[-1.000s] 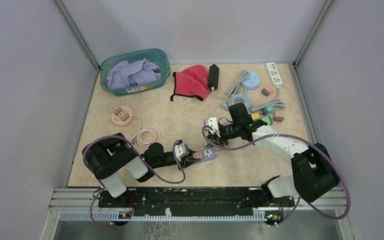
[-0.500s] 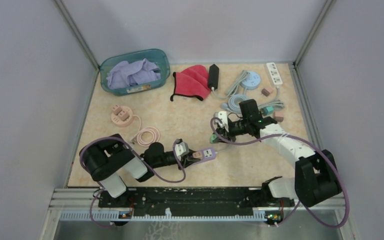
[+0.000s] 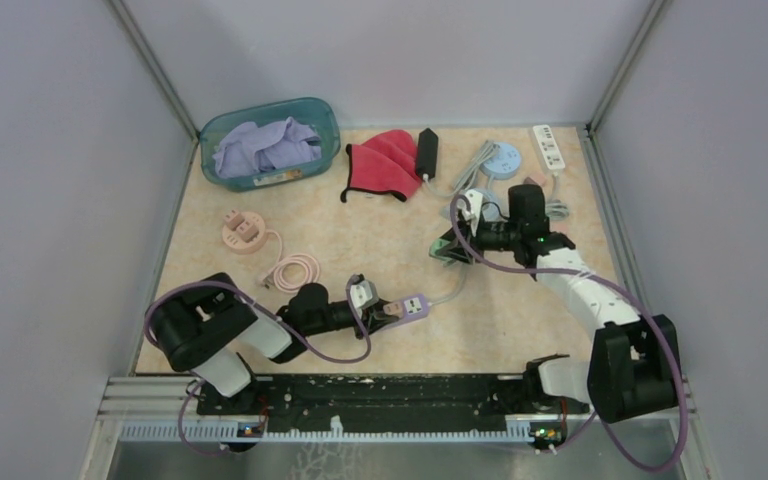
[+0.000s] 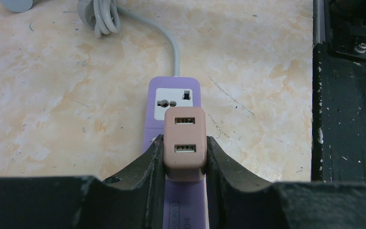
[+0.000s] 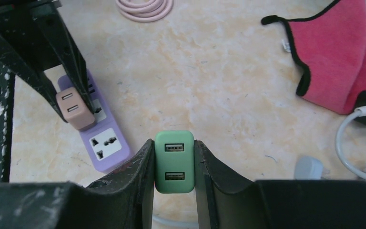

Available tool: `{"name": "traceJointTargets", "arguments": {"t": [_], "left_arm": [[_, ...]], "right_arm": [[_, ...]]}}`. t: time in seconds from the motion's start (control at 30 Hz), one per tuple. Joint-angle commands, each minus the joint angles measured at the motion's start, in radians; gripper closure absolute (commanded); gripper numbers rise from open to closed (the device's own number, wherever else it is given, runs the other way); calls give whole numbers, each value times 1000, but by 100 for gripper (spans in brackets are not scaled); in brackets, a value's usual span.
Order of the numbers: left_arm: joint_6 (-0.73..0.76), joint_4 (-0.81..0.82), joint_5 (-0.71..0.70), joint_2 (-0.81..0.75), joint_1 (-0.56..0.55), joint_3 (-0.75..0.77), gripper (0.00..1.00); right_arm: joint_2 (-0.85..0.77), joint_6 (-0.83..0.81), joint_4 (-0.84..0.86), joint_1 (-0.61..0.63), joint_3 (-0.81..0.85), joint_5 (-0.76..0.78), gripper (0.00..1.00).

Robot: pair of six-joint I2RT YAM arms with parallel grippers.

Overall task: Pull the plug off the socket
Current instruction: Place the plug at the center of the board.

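Observation:
I will move the green plug (image 5: 174, 160) outward and down to the bare tabletop near the black adapter (image 5: 299, 132) with my right gripper and let it go there, because it is already off the socket strip.
A purple socket strip (image 3: 415, 303) lies on the table near the front. A pink plug (image 4: 185, 143) with two USB ports sits in the strip (image 4: 174, 98), and my left gripper (image 4: 185, 157) is shut on its sides. One socket beside the pink plug shows bare. My right gripper (image 5: 174, 162) is shut on a green plug (image 5: 174, 160), held above the table and apart from the strip (image 5: 102, 143). In the top view the right gripper (image 3: 457, 240) hangs up and to the right of the left gripper (image 3: 370, 305).
A teal basket (image 3: 270, 140) of purple cloth stands at the back left. A red cloth with black edging (image 3: 385, 160), black adapter (image 3: 427, 150), blue round socket (image 3: 503, 160) and white power strip (image 3: 550, 145) lie along the back. A pink round socket (image 3: 243, 230) with coiled cord lies at left.
My right gripper has carried the green plug away from the purple strip, toward the back right. The left gripper has stayed shut on the pink plug.

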Motion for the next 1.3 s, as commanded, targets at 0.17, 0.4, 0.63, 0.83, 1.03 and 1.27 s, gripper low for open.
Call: {"name": "traceJointTargets", "arguments": {"t": [0.17,0.4,0.63,0.83,1.03,1.27], "left_arm": [[-19,-161,-38,-45,6,-5,100],[-20,-166,-44,-59,5,-9,100],[-17,-164,-43,-59,5,-9,100],[-13,-165,-44,-59,5,-10,100],[-11,-163,-43,-58,5,-9,100],[-7,-167,-42,-61,6,-7,100]], "right_arm": [[-48,400,351,-53,-45,161,100],[-41,666,520,-67,-78,375,100],[-26,822,580,-75,-91,507,100],[-16,925,622,-84,-113,655,100],[-2,1010,707,-101,-170,769,100],[46,1043,766,-115,-192,778,98]]}}
